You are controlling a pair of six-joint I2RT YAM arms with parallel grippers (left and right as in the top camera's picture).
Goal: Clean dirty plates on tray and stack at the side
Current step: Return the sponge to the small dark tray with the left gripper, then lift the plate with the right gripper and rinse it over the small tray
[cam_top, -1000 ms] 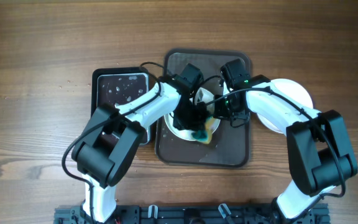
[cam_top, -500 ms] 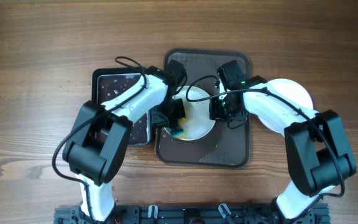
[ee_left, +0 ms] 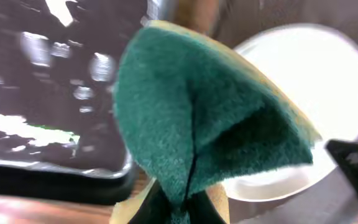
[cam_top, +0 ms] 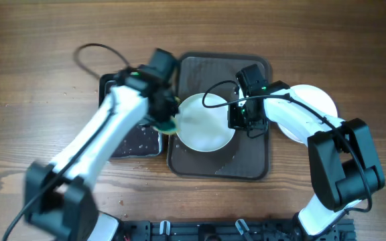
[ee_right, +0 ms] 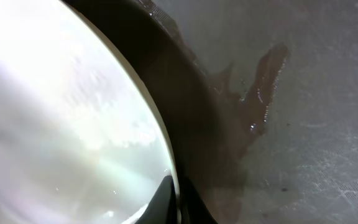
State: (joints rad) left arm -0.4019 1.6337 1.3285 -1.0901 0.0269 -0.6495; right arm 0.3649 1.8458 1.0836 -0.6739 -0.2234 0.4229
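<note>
The plate looks white, so next my left gripper will swing to the left in the overhead view, lower the sponge into the black basin point(cam_top: 138, 141) point(ee_left: 48, 99) and let go of it.
A white plate point(cam_top: 205, 122) lies on the brown tray point(cam_top: 246, 164). My right gripper point(cam_top: 236, 117) is shut on the plate's right rim; in the right wrist view its fingers point(ee_right: 178, 196) pinch the rim of the plate point(ee_right: 61, 124). My left gripper point(cam_top: 166, 119) is shut on a green and yellow sponge point(cam_top: 168, 125) at the plate's left edge, between the plate and the black basin. The left wrist view shows the folded sponge point(ee_left: 197, 118) in the jaws point(ee_left: 185, 208), with the plate point(ee_left: 316, 74) behind it.
A black basin point(cam_top: 129, 137) with wet specks stands left of the tray. Another white plate point(cam_top: 313, 107) lies on the table right of the tray, under my right arm. Wet smears show on the tray point(ee_right: 260, 106).
My left gripper has carried the sponge leftward off the plate's middle to its left edge, and the left arm has swung out to the left. The right gripper holds the rim as before.
</note>
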